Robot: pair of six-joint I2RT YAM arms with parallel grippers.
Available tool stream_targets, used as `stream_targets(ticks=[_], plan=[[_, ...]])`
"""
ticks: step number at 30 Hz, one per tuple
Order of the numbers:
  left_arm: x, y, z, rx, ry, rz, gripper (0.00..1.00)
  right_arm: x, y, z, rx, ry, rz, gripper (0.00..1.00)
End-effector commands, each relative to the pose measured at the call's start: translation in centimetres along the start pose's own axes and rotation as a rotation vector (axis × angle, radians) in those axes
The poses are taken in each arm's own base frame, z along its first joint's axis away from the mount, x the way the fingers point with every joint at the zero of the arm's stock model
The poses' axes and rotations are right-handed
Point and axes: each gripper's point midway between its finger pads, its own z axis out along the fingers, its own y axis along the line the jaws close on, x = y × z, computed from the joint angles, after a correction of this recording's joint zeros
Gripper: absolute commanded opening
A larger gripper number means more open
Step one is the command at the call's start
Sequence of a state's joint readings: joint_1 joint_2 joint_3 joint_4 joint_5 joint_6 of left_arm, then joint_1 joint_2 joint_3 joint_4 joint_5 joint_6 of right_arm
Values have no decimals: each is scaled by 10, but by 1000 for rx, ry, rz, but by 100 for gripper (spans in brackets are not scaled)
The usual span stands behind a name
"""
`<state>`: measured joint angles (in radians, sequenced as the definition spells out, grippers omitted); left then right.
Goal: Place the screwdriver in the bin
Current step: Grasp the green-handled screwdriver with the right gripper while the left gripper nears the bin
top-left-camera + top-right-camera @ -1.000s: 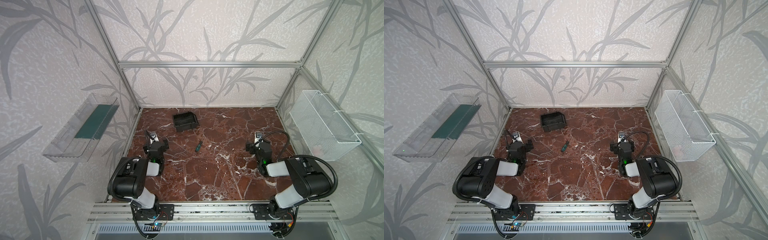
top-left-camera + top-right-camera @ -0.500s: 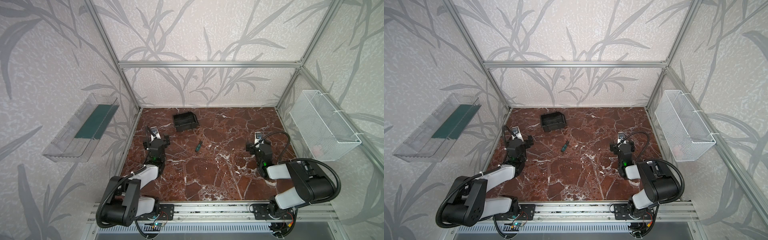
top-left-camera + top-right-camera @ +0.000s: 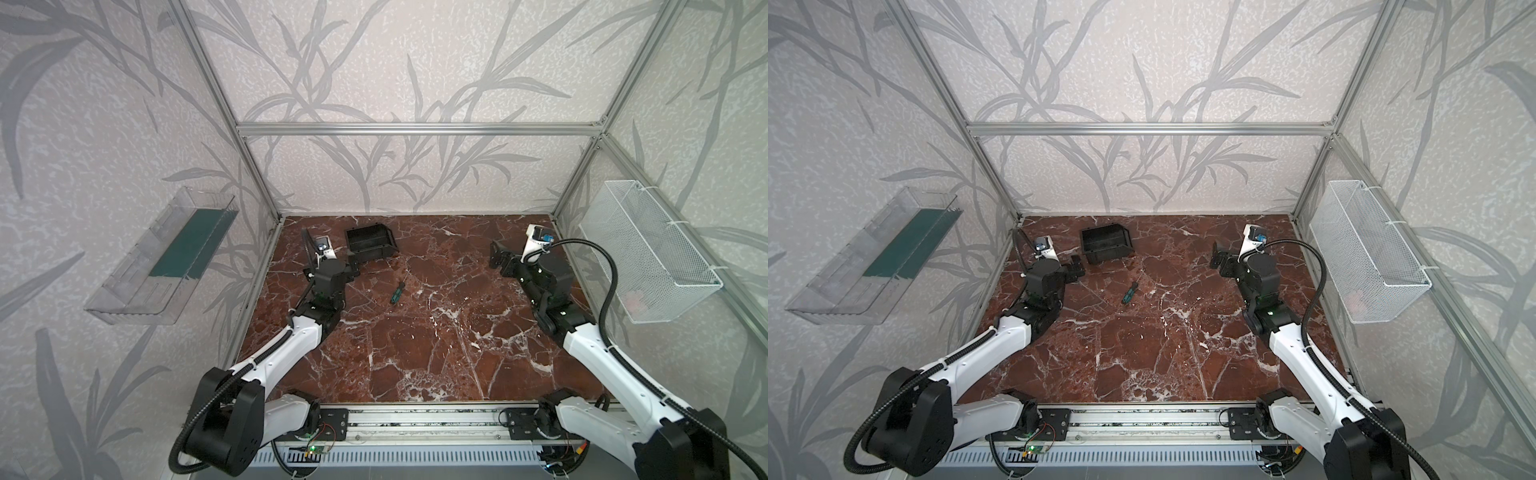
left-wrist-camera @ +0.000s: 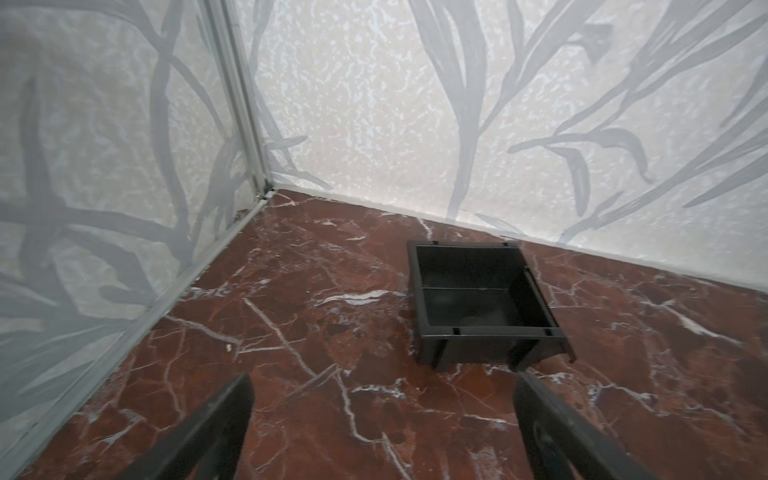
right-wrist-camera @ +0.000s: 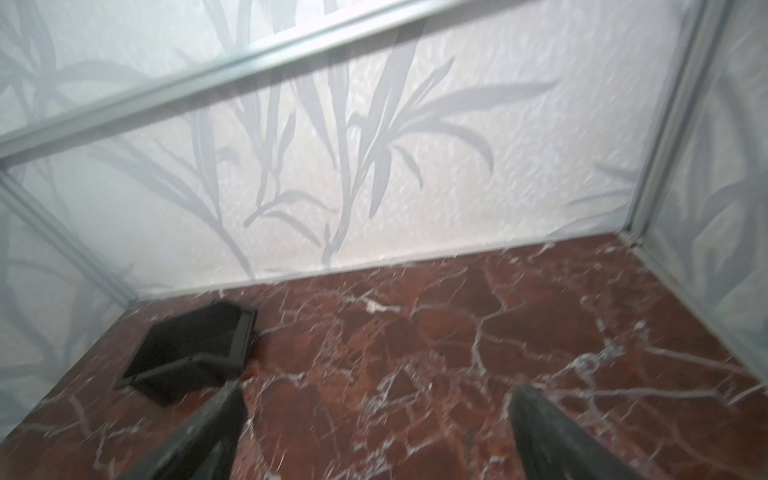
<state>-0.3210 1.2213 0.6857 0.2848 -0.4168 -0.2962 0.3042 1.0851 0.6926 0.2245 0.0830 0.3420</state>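
I need to swing my right gripper across, tilt it downward and lower it onto the screwdriver's teal-green handle (image 3: 396,296), as the screwdriver lies flat on open floor before the bin.
The screwdriver (image 3: 396,292) (image 3: 1128,293), teal-green and black, lies on the red marble floor in both top views, a little in front of the bin. It is out of both wrist views. The black bin (image 3: 374,254) (image 3: 1108,256) (image 4: 478,345) (image 5: 244,338) stands empty near the back left. My left gripper (image 3: 352,267) (image 3: 1077,269) (image 4: 382,415) is open just left of the bin's front, nothing between its fingers. Over the back right my right gripper (image 3: 496,255) (image 3: 1219,255) (image 5: 374,415) is open too and empty, far from the screwdriver.
A clear plastic tray (image 3: 166,257) hangs on the left wall and a white wire-mesh basket (image 3: 648,253) on the right wall. Aluminium frame posts and papered walls close in the floor on three sides.
Both arms have stretched out toward the back wall. My left gripper has come up beside the bin, the right one has moved farther back. Screwdriver and bin have not moved.
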Motion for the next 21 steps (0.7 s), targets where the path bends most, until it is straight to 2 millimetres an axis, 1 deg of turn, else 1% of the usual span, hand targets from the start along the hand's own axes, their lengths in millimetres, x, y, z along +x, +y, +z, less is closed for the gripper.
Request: stream_targets(ticks=[1,4,6,7,9,10,11,12,13,15,17,20,21], plan=[[39,-14,1,66,194,-81,99,58,32,16,-84,236,55,99],[49,-22,1,108,249,-175,99,97,63,29,-34,383,-95,99],[56,-27,4,141,300,-221,99,121,84,38,-47,476,-132,99],[61,-26,6,150,341,-254,99,132,94,43,-52,518,-129,99],[71,-21,10,165,418,-344,99,155,110,53,-63,589,-115,99],[76,-16,12,170,452,-404,99,168,120,57,-77,631,-113,100],[80,-10,15,174,477,-468,99,176,131,60,-90,661,-123,99],[86,-6,17,180,500,-520,99,192,136,64,-82,704,-143,98],[92,0,19,179,526,-578,99,203,145,67,-85,729,-157,97],[98,1,21,203,563,-635,99,220,160,71,-99,768,-167,97],[103,1,20,215,587,-649,99,236,174,76,-124,806,-151,94],[105,2,18,216,587,-643,99,254,189,84,-150,856,-125,90],[105,4,17,210,584,-638,99,257,193,86,-155,861,-121,89]])
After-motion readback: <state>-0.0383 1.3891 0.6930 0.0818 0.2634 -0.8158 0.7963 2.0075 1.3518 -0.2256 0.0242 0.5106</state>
